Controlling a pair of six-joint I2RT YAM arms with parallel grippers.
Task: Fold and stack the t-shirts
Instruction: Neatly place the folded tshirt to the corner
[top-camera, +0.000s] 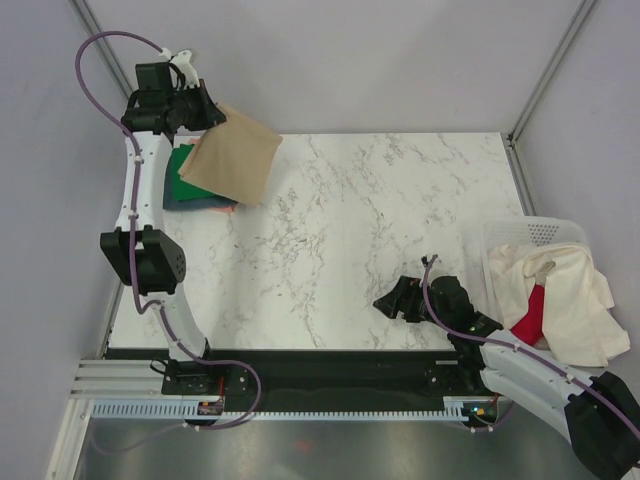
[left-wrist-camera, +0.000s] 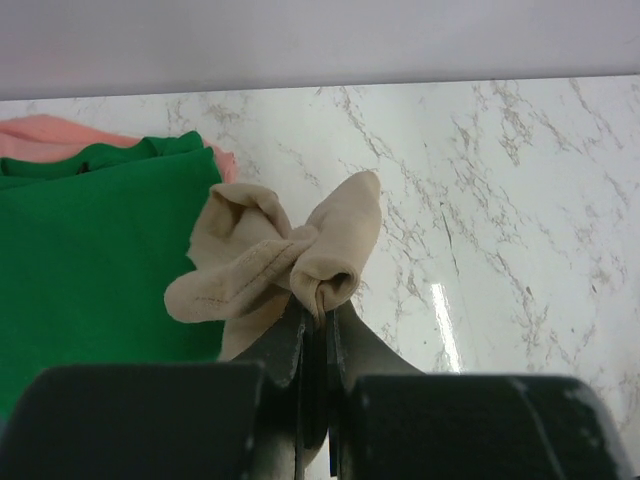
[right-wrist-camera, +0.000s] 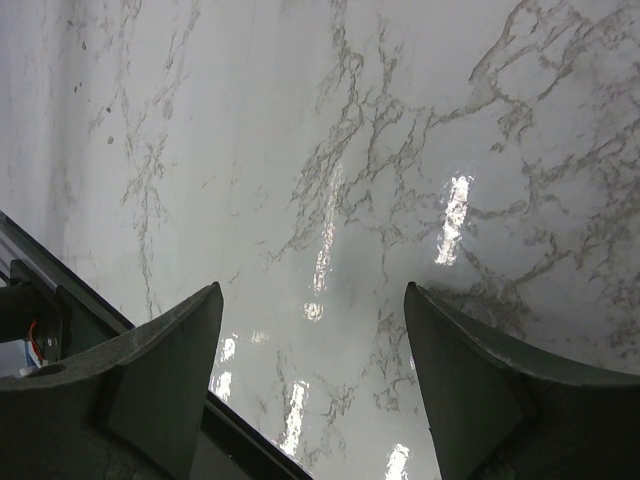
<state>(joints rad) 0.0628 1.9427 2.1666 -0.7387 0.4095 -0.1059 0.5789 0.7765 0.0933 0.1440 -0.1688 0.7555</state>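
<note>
The tan cloth (left-wrist-camera: 280, 255) overhangs bare marble, so my left gripper next moves to the left in the top view and lowers over the green tee (left-wrist-camera: 100, 265) to release.
At the table's far left corner my left gripper (top-camera: 210, 115) is shut on an edge of the folded tan t-shirt (top-camera: 232, 155), which hangs tilted over a stack of folded t-shirts. The stack shows a green tee (top-camera: 182, 170) on top, with dark blue-grey (top-camera: 172, 203) and salmon-pink (top-camera: 224, 207) edges under it. In the left wrist view the tan cloth (left-wrist-camera: 280, 255) bunches out of the shut gripper (left-wrist-camera: 320, 315), above the green tee (left-wrist-camera: 100, 260) and the pink one (left-wrist-camera: 60, 135). My right gripper (top-camera: 398, 303) stands open above bare marble near the front edge; its fingers (right-wrist-camera: 170, 370) hold nothing.
A white mesh basket (top-camera: 530, 232) at the right edge holds a cream t-shirt (top-camera: 560, 290) and a red one (top-camera: 530, 318). The marble table (top-camera: 380, 220) ends at a black front rail (top-camera: 330, 365). Grey walls close in at the back and on both sides.
</note>
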